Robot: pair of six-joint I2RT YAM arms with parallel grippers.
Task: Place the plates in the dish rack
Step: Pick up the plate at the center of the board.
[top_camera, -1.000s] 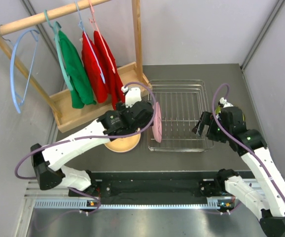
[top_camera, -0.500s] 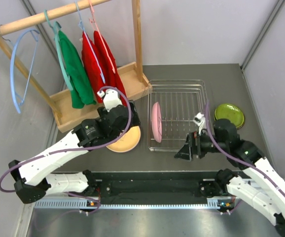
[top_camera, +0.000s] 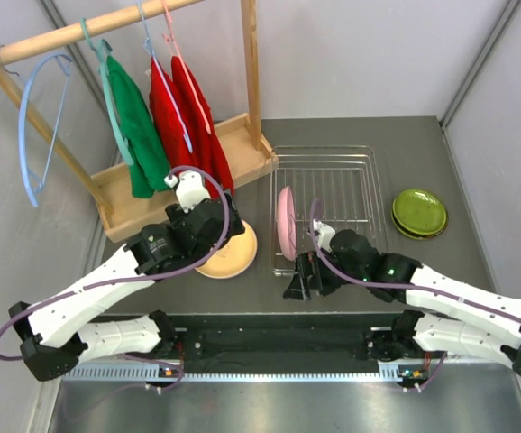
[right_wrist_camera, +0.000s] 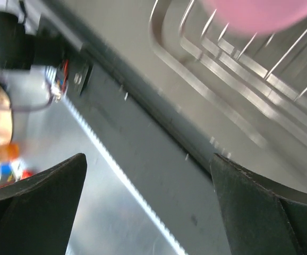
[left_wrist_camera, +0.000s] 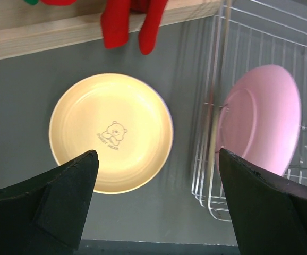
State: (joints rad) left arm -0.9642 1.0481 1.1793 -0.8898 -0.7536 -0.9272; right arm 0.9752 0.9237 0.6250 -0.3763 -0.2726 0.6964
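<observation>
My left gripper will move down and back, to the left in the top view, onto the orange-tan plate's near rim. It will stay clear of the rack and the clothes stand.
A pink plate stands on edge in the left end of the silver wire dish rack. An orange-tan plate with a bear print lies flat on the table left of the rack. A lime green plate lies right of the rack, on a dark one. My left gripper hangs open above the table; the orange-tan plate and the pink plate lie beyond its fingertips. My right gripper is open and empty at the rack's front left corner; its blurred view shows the pink plate's edge.
A wooden clothes stand with red and green garments and a blue hanger fills the back left, close behind my left arm. The table's front edge and the metal rail lie just under my right gripper.
My left gripper has let go of the pink plate and drawn back left over the orange-tan plate. My right arm has swung from the rack's right side to its front left corner, uncovering the green plate.
</observation>
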